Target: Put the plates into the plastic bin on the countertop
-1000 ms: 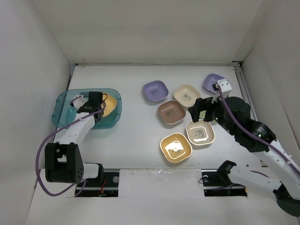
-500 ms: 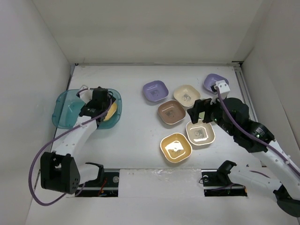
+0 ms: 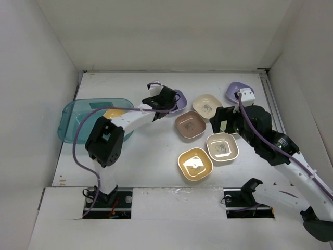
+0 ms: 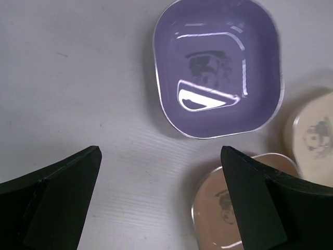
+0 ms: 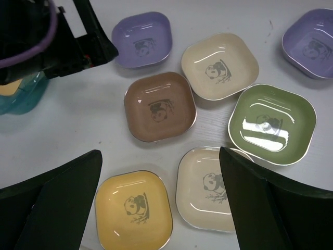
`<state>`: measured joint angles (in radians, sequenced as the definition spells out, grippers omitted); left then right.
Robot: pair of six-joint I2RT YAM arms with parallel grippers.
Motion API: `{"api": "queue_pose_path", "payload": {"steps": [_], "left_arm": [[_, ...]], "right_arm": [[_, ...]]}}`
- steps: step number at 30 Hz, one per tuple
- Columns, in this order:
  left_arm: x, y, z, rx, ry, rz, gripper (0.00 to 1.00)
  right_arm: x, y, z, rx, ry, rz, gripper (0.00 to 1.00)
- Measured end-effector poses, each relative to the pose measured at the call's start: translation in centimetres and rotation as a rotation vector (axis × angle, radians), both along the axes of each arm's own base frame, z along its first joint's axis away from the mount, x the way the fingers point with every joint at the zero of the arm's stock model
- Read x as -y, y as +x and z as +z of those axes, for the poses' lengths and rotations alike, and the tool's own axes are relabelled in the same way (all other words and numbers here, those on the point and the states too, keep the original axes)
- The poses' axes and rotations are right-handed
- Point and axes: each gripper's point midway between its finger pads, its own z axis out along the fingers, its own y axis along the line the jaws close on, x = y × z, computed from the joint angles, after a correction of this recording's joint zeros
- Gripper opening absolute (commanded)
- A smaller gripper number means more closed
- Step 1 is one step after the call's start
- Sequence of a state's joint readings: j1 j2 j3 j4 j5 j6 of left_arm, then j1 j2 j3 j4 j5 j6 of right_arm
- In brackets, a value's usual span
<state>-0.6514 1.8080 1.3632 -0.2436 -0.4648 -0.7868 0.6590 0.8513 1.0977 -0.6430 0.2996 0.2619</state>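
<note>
The empty countertop leaves room for a finger at the purple plate's rim on the bin side. My left gripper will next go down and outward onto that rim.
The teal plastic bin stands at the left of the white countertop with an orange plate inside. My left gripper is open and empty, hovering just short of a purple plate. Beside that plate lie a brown plate, a cream plate, a green plate, a beige plate, a yellow plate and a second purple plate. My right gripper hangs open above the beige and yellow plates, holding nothing.
White walls close the countertop on the left, back and right. The left arm stretches from the bin's near corner across to the plates. In the top view the right arm covers the green plate.
The left gripper opened over the bin, leaving a plate inside, then swung right to the purple plate. The right arm barely moved.
</note>
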Motion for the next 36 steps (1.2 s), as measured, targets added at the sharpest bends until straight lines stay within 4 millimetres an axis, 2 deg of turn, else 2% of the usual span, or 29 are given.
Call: {"api": "queue_pose_path", "payload": {"steps": [3,5,7,8,12,15,16,19,21,22,23,28,31,34,36], "left_arm": [[0.0,1.2,-2.9,-0.064,0.053,0.017,1.00],[0.0,2.3,-3.6,-0.073,0.060,0.030,0.98],[-0.1,4.4,-4.1,-0.071,0.060,0.052,0.97],[-0.2,5.0,-4.3,-0.070,0.059,0.060,0.94],[-0.6,7.6,-5.3,-0.076,0.052,0.084,0.74],[-1.4,8.5,-6.7,-0.103,0.044,0.098,0.73],[-1.7,8.4,-7.2,-0.117,0.044,0.098,0.69],[-2.3,8.5,-8.0,-0.140,0.033,0.110,0.34],[-2.3,8.5,-8.1,-0.146,0.026,0.106,0.15],[-2.2,8.4,-8.2,-0.149,0.024,0.102,0.00],[-2.0,8.3,-8.3,-0.155,0.022,0.100,0.00],[-0.9,9.0,-6.9,-0.125,-0.026,0.081,0.00],[-1.2,8.7,-5.5,-0.118,-0.019,0.081,0.00],[-2.1,8.3,-2.3,-0.099,-0.011,0.100,0.00],[-3.2,8.3,1.1,-0.053,-0.026,0.130,0.00]], "right_arm": [[0.0,0.0,0.0,-0.002,0.005,0.003,1.00],[-0.1,0.0,0.0,-0.003,0.008,0.009,1.00],[-0.2,-0.1,-0.2,-0.003,0.013,0.017,1.00],[-0.1,-0.1,-0.3,-0.005,0.013,0.017,1.00],[-0.2,-0.2,-0.8,-0.014,0.012,0.027,1.00],[-0.2,-0.2,-0.8,-0.014,0.011,0.029,1.00],[-0.2,-0.2,-0.8,-0.014,0.012,0.030,1.00],[-0.1,-0.2,-0.8,-0.012,0.013,0.027,1.00],[0.0,-0.2,-0.7,-0.009,0.017,0.026,1.00],[0.1,-0.2,-0.6,-0.008,0.018,0.023,1.00],[0.1,-0.2,-0.6,-0.006,0.020,0.022,1.00],[0.3,-0.4,-0.2,0.006,0.029,0.022,1.00],[0.3,-0.4,0.1,0.013,0.035,0.024,1.00],[0.3,-0.4,0.1,0.015,0.036,0.024,1.00],[0.3,-0.5,0.1,0.015,0.036,0.024,1.00]]}}
